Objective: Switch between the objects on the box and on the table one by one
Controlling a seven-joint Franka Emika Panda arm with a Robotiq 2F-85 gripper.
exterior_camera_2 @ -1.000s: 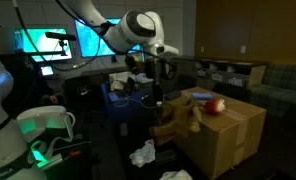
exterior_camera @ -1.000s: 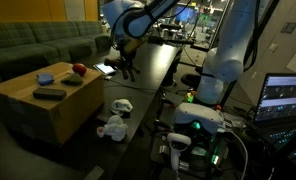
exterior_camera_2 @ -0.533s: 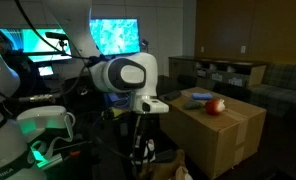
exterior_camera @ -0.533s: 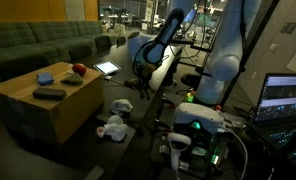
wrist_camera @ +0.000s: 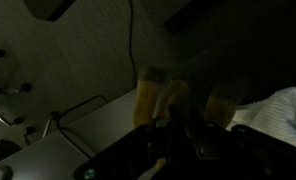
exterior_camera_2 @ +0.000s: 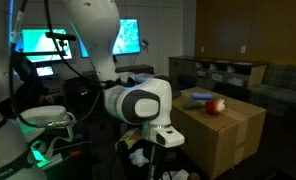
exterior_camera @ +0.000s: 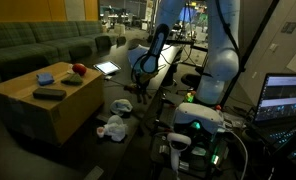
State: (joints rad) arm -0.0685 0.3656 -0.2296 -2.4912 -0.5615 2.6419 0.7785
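Observation:
The bare tabletop beside the white cloth rag is clear. I need to move my gripper down toward that spot next and let go of the brownish piece there.
The tan cardboard box (exterior_camera: 28, 112) (exterior_camera_2: 228, 135) carries a red roundish piece (exterior_camera: 79, 69) (exterior_camera_2: 216, 105), a small blue piece (exterior_camera: 46, 77) (exterior_camera_2: 195, 96) and a flat black bar (exterior_camera: 50, 93). A white cloth rag (exterior_camera: 115, 126) (exterior_camera_2: 138, 158) (wrist_camera: 284, 110) lies on the black table (exterior_camera: 83, 145). My gripper (exterior_camera: 139, 90) (wrist_camera: 183, 112) hangs low over the table beside the rag. It is shut on a brownish piece (wrist_camera: 150, 95), whose tan limbs stick out past the fingers in the wrist view. In the second exterior view the arm hides that piece.
A tablet with a bright screen (exterior_camera: 106, 68) lies on the table behind the box. A green sofa (exterior_camera: 33, 45) stands beyond. The robot base and cables (exterior_camera: 193, 130) sit at the table's near end, next to a laptop (exterior_camera: 286, 98).
The arm has swung away from the box and dropped toward the table near the white rag, still shut on the brownish piece. The things on the box have not moved.

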